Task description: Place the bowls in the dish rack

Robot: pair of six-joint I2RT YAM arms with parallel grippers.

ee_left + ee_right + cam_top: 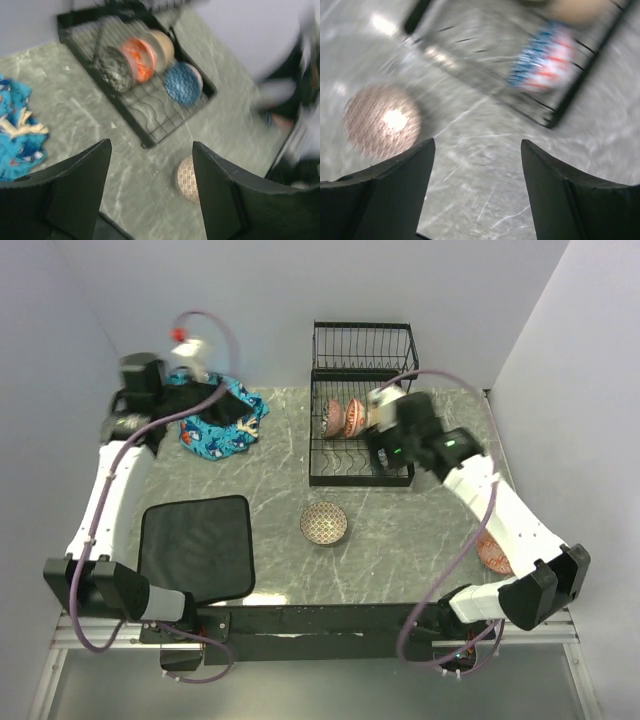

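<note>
The brown dotted bowl is below and back from the left gripper and still outside the rack (360, 360), so the robot next needs to lower its left gripper back onto the bowl's near rim (325, 542).
The black wire dish rack (360, 360) stands at the back middle. In the left wrist view its base (150, 127) holds the black-and-white bowl (116, 69), the red-orange bowl (139, 59), the cream bowl (164, 46) and the blue bowl (182, 83), all on edge. The brown dotted bowl (324, 523) sits upright on the table in front of the rack; it also shows in the wrist views (189, 178) (380, 120). The salmon-orange bowl (493, 552) lies at the right, partly under the right arm. My left gripper (152, 185) is open and empty, raised over the blue cloth. My right gripper (477, 185) is open and empty above the rack's front right.
A blue patterned cloth (220, 425) lies at the back left. A black mat (195, 545) lies at the front left. The blue bowl (545, 55) and the rack's corner (555, 117) are blurred in the right wrist view. White walls enclose the table.
</note>
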